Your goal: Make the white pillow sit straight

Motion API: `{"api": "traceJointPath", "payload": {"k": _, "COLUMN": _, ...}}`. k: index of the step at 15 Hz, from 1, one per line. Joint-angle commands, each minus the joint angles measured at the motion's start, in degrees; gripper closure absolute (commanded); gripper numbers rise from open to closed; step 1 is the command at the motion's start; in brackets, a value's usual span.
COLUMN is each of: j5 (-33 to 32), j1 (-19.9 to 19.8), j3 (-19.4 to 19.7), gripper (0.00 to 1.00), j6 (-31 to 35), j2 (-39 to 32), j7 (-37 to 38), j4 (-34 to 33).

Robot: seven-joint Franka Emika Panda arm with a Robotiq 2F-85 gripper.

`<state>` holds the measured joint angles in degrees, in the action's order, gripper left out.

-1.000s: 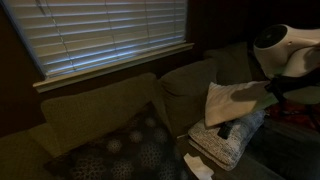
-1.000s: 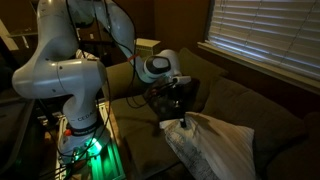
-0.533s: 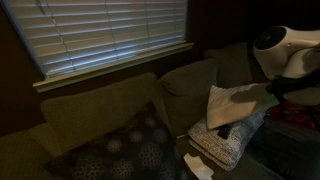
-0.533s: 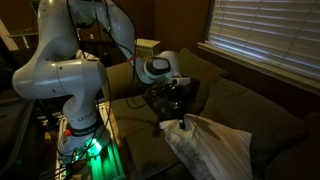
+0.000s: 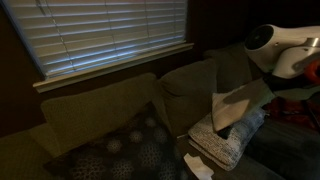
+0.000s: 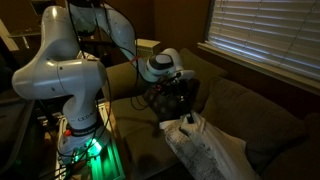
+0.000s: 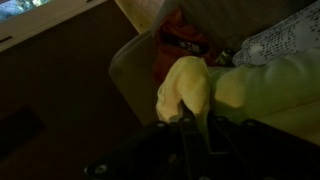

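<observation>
My gripper should move up and turn toward the sofa's backrest below the blinds, and then let go of the bunched corner, because the white pillow [image 5: 238,102] slumps over the flatter cushion.
The white pillow [image 5: 238,102] is a plump off-white square. It leans tilted at the sofa's end, one corner raised. In an exterior view its marked face [image 6: 203,146] lies below my gripper [image 6: 184,118]. In the wrist view my gripper [image 7: 196,124] is shut on a bunched corner of the pillow [image 7: 188,86], which looks yellowish in the dim light. The white arm [image 5: 280,45] reaches in above the pillow.
A flatter pale grey-patterned cushion [image 5: 214,147] lies under the white pillow. A dark floral cushion [image 5: 130,148] rests on the olive sofa [image 5: 100,110]. Window blinds [image 5: 110,35] hang behind. The robot base [image 6: 76,145] stands beside the sofa arm. The room is dim.
The arm has shifted up and the held corner has risen with it. The white pillow now stands steeper and looks narrower than before. The grip has stayed shut.
</observation>
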<state>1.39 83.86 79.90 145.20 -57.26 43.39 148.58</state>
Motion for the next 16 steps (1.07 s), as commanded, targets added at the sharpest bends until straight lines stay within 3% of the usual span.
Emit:
{"api": "traceJointPath", "payload": {"k": 1, "j5": -3.40, "j1": -0.80, "j3": 1.08, "gripper": 0.97, "j6": -4.23, "j2": -8.42, "j7": -0.02, "j4": -6.54}}
{"api": "traceJointPath", "payload": {"k": 10, "j5": -6.39, "j1": -5.12, "j3": -0.75, "gripper": 0.97, "j6": -2.37, "j2": -19.15, "j7": 0.95, "j4": -20.07}}
{"api": "traceJointPath", "payload": {"k": 16, "j5": -5.94, "j1": -6.85, "j3": -1.15, "gripper": 0.97, "j6": 2.74, "j2": -25.97, "j7": 3.69, "j4": -27.59}}
